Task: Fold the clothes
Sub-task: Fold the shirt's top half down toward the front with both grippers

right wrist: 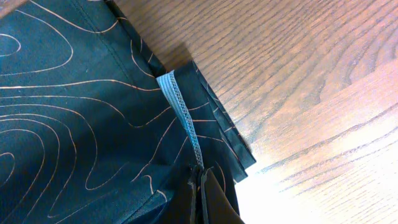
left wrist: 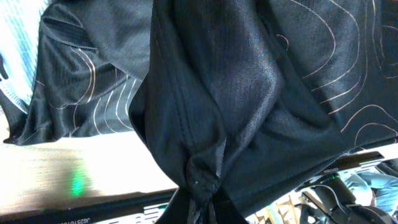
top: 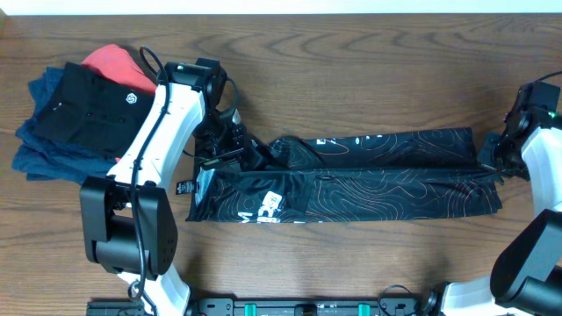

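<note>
The bunched fold still hangs short of the shirt's near edge, so my left gripper needs to pull back over the near layer (top: 234,204) (left wrist: 114,111) and then open.
The clothes are one thin black shirt (top: 369,175) with orange-white contour lines, stretched into a long band across the table between both arms. At its left end my left gripper (top: 239,149) is shut on a bunched pinch of the cloth; the left wrist view shows that gripper (left wrist: 200,202) with the shirt (left wrist: 249,87) gathered into it and hanging in folds. At the right end my right gripper (top: 488,158) is shut on the hem; in the right wrist view its tips (right wrist: 200,180) clamp the shirt's (right wrist: 74,106) edge by a grey seam tape (right wrist: 180,112).
A stack of folded garments, a black one (top: 83,105) on top of navy (top: 39,145) and coral-red (top: 114,61) ones, lies at the far left beside the left arm. Bare wooden table (top: 369,79) runs behind and in front of the shirt.
</note>
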Tool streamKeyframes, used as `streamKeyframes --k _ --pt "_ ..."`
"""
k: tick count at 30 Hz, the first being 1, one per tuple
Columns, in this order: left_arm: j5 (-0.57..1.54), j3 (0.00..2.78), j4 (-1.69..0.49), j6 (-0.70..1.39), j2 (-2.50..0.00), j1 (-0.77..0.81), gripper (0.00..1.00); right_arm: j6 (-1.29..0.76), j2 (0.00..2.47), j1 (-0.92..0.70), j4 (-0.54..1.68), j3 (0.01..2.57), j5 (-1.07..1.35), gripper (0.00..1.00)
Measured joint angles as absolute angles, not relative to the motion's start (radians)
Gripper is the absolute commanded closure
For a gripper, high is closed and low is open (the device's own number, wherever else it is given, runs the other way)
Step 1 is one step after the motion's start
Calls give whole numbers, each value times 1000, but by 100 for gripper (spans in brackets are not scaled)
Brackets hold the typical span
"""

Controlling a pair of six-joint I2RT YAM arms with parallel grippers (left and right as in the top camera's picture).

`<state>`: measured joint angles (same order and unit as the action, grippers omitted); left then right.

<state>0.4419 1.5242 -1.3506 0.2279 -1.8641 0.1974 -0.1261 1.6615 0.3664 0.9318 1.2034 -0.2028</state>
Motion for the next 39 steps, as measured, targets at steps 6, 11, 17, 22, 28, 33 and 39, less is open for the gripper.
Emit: streamKeyframes --k 6,11,17,22,28,33,39 --pt "441 1524 -1367 228 -1864 198 94 -126 1662 366 939 1203 -216 99" --pt "440 1497 -1368 228 -1864 204 94 -134 1662 366 955 1203 -233 99" --pt "438 1441 -1362 228 -1864 231 94 -161 1662 366 983 1203 -271 98" --pt "437 1414 -1371 222 -1864 244 83 -173 1661 367 992 1203 -290 93" --pt "410 1413 -1398 202 -1864 239 59 -176 1661 375 991 1203 -318 93" --pt "382 1413 -1364 199 -1864 215 43 -176 1661 375 990 1203 -323 93" --pt "370 1413 -1355 201 -1864 205 42 -176 1661 375 989 1203 -319 92"
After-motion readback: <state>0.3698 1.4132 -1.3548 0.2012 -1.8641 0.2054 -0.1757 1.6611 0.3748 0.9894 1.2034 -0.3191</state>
